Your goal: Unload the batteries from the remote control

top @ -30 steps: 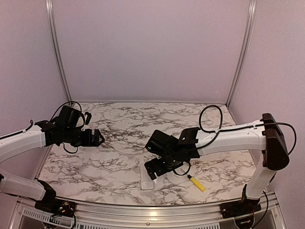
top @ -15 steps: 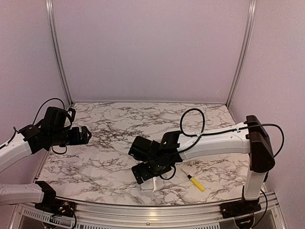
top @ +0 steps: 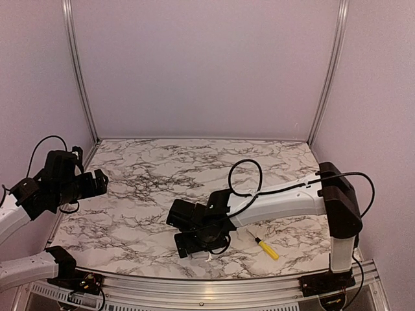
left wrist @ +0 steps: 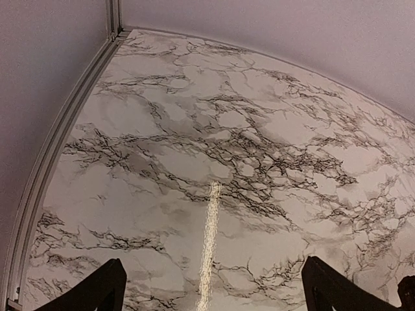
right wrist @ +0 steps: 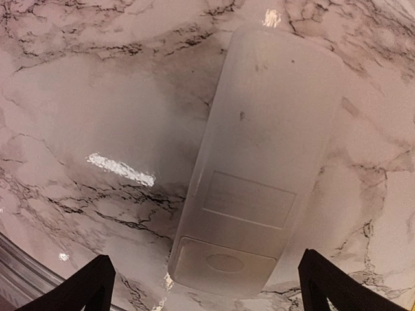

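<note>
The remote sits slanted between my open fingers. My right gripper should next turn and go down around the battery cover end (right wrist: pixel 224 264) below it.
The remote control (right wrist: pixel 262 155) is a slim white bar lying flat on the marble table, back side up, with its battery cover shut. My right gripper (right wrist: pixel 206 275) hovers open right above the remote's near end, its fingers straddling it without touching. In the top view the right gripper (top: pixel 189 243) hides most of the remote (top: pixel 209 254). The batteries are hidden. My left gripper (top: pixel 100 180) is open and empty at the far left, also shown in the left wrist view (left wrist: pixel 213 275) above bare marble.
A yellow-handled screwdriver (top: pixel 268 249) lies on the table right of the remote. The table's near metal edge (top: pixel 194 285) is just below the remote. A metal rail (left wrist: pixel 58 149) runs along the left wall.
My right gripper has moved left and toward the near edge, lower over the remote. My left arm has drawn back to the left, away from the middle.
</note>
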Controlling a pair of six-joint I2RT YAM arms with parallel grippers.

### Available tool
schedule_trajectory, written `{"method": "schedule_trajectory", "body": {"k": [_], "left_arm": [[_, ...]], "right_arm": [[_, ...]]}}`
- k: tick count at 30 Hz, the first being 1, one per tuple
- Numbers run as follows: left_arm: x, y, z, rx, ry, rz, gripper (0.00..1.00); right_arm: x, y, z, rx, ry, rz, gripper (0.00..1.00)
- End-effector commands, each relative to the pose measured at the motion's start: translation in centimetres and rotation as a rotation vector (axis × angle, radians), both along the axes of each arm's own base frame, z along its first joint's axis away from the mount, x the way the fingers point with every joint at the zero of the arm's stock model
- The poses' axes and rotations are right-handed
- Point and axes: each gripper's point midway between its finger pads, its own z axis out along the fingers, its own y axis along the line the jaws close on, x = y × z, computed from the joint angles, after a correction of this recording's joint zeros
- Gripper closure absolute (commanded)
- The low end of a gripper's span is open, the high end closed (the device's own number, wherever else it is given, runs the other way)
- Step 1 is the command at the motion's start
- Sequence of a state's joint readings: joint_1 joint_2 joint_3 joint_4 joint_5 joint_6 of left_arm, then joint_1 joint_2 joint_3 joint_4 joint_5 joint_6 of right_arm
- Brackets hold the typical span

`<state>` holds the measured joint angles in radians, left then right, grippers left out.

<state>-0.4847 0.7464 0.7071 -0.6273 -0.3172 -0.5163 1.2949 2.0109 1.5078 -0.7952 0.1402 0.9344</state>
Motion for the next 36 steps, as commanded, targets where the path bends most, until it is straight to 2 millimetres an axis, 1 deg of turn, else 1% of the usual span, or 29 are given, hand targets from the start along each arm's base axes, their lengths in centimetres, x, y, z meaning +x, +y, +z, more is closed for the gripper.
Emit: {"method": "schedule_trajectory", "body": {"k": [1, 4, 8, 12, 16, 22, 27, 30, 33, 36], "left_arm": [[-0.2, 1.3, -0.3, 0.032, -0.005, 0.058, 0.01], [-0.4, 1.2, 0.2, 0.017, -0.024, 0.052, 0.01], [-0.8, 2.0, 1.4, 0.005, -0.081, 0.078, 0.01], [-1.0, 2.3, 1.9, -0.003, -0.101, 0.087, 0.01], [-1.1, 2.5, 2.1, -0.005, -0.115, 0.099, 0.01], [-1.2, 2.7, 2.4, -0.003, -0.127, 0.107, 0.01], [-1.3, 2.4, 2.4, -0.005, -0.128, 0.093, 0.01], [-1.3, 2.3, 2.4, -0.005, -0.127, 0.09, 0.01], [-1.3, 2.2, 2.4, -0.003, -0.125, 0.085, 0.01], [-1.3, 2.1, 2.3, -0.003, -0.123, 0.08, 0.01]], "right_arm": [[0.2, -1.0, -1.0, -0.063, -0.027, -0.15, 0.01], [0.5, -1.3, -1.4, -0.081, -0.041, -0.183, 0.03], [0.4, -1.3, -1.9, -0.092, -0.054, -0.215, 0.06], [0.4, -0.8, -2.1, -0.079, -0.106, -0.231, 0.1], [0.4, -0.7, -3.1, -0.098, -0.126, -0.241, 0.15], [-0.3, -1.5, -3.1, -0.154, -0.172, -0.282, 0.23], [-1.0, -2.3, -4.1, -0.139, -0.144, -0.315, 0.3], [-1.4, -3.3, -4.9, -0.147, -0.132, -0.34, 0.3], [-1.5, -3.9, -5.2, -0.141, -0.128, -0.372, 0.25], [-1.4, -3.7, -5.0, -0.12, -0.128, -0.404, 0.17]]}}
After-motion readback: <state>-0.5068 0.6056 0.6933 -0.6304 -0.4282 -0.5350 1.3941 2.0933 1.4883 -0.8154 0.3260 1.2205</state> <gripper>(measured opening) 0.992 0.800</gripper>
